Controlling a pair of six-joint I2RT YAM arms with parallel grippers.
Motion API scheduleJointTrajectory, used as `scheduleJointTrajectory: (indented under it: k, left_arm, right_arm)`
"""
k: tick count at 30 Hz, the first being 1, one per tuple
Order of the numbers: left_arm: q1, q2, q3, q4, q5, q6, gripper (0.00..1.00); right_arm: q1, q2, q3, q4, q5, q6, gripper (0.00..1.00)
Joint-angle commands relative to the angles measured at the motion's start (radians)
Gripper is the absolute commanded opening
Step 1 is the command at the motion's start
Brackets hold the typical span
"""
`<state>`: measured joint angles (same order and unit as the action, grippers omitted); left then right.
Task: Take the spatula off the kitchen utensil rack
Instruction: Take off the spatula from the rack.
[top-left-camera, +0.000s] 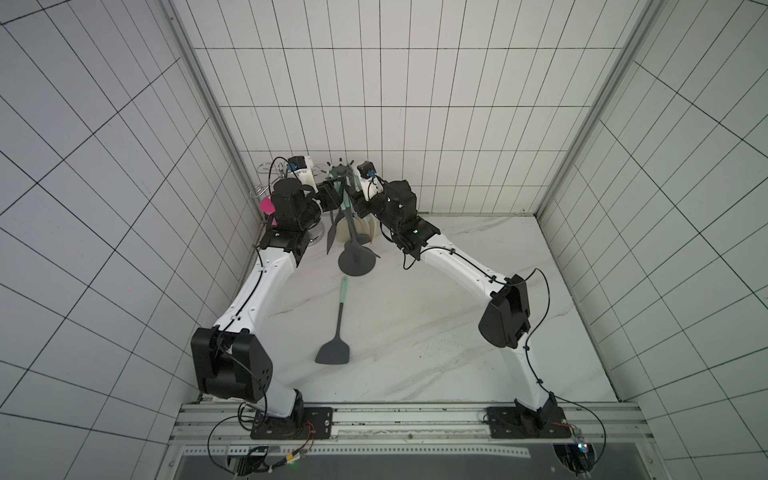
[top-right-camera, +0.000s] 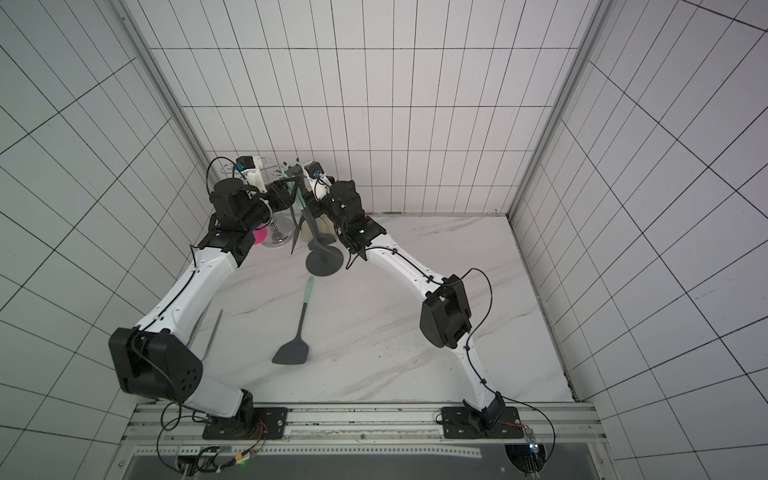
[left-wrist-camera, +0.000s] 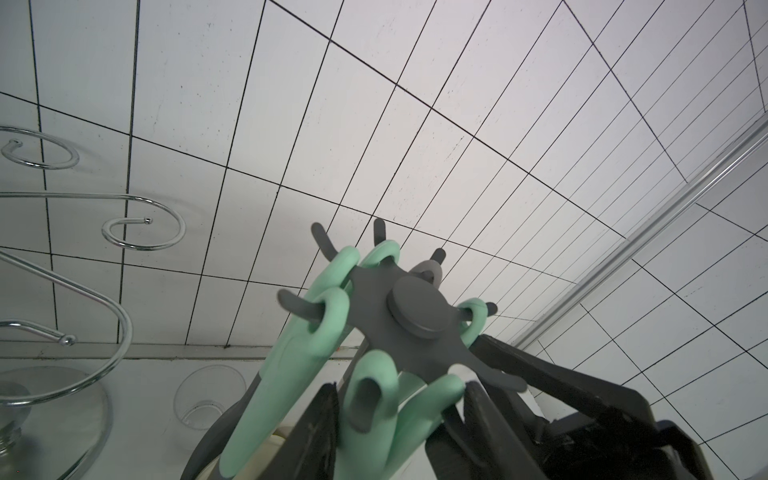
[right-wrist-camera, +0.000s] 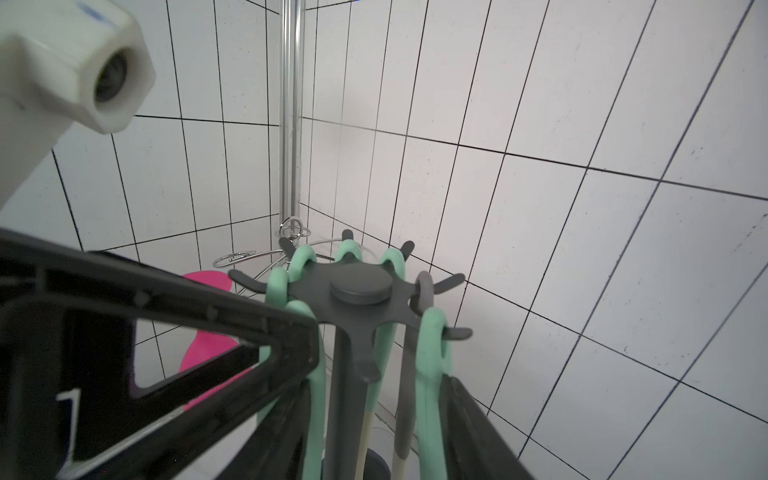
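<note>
My right gripper will next shift toward the wall-side mint handle (right-wrist-camera: 431, 404) and close on it, since that handle hangs between its open fingers, beside the far one.
At the back stands the kitchen utensil rack (top-left-camera: 356, 264), dark grey, and several mint-handled utensils hang from its hook ring (left-wrist-camera: 415, 307). My left gripper (left-wrist-camera: 399, 407) is shut on the spatula's mint handle (left-wrist-camera: 365, 399). The handle's eye is off its hook, and a second mint handle is squeezed in beside it. In both top views the spatula's dark blade (top-left-camera: 331, 237) hangs tilted to the left of the pole. My right gripper (right-wrist-camera: 380, 415) stands open around the pole (right-wrist-camera: 345, 395) and several hanging handles. Its fingers (right-wrist-camera: 469, 415) touch the outer mint handles.
A grey turner with a mint handle end (top-left-camera: 334, 332) lies on the marble table in front of the rack. A chrome curly-wire glass holder (left-wrist-camera: 124, 232) and a pink thing (right-wrist-camera: 208, 282) stand left of the rack near the wall. Thin grey tongs (top-right-camera: 212, 332) lie beside the left arm.
</note>
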<state>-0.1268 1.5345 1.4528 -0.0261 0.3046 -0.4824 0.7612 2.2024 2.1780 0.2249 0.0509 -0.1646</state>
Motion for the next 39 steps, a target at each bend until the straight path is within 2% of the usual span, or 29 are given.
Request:
scheduleJointTrajectory:
  k: [1, 4, 10, 17, 21, 24, 26, 30, 33, 39]
  left_arm:
    - [-0.001, 0.011, 0.015, -0.069, 0.029, 0.023, 0.46]
    - [0.001, 0.016, 0.011, -0.032, 0.047, -0.015, 0.46]
    - [0.004, 0.020, 0.017, -0.061, 0.041, 0.014, 0.46]
    - [-0.001, 0.017, 0.000, -0.033, 0.058, -0.005, 0.46]
    - [-0.005, 0.029, 0.010, -0.031, 0.076, -0.008, 0.45]
    - [-0.006, 0.033, 0.009, -0.032, 0.083, -0.009, 0.45]
    - [-0.007, 0.035, 0.008, -0.031, 0.086, -0.008, 0.45]
    - [-0.007, 0.036, 0.005, -0.033, 0.087, -0.004, 0.45]
    - [-0.004, 0.035, 0.003, -0.038, 0.074, 0.001, 0.45]
    - [0.000, 0.037, 0.001, -0.055, 0.051, 0.004, 0.44]
  right_arm:
    - [-0.004, -0.053, -0.093, 0.074, 0.081, -0.042, 0.54]
    - [-0.009, -0.123, -0.179, 0.094, 0.084, -0.023, 0.55]
    - [-0.029, -0.154, -0.214, 0.033, 0.067, 0.021, 0.57]
    - [-0.030, -0.036, -0.028, -0.053, 0.056, 0.022, 0.61]
    - [-0.032, 0.028, 0.061, -0.061, 0.091, 0.001, 0.59]
    - [-0.034, 0.059, 0.094, -0.047, 0.089, -0.014, 0.53]
    - [-0.033, 0.072, 0.108, -0.042, 0.086, -0.021, 0.46]
    - [-0.032, 0.067, 0.094, -0.021, 0.088, -0.023, 0.15]
    - [-0.030, 0.041, 0.047, 0.021, 0.087, -0.021, 0.01]
    - [-0.033, 0.009, 0.034, 0.059, 0.099, 0.006, 0.00]
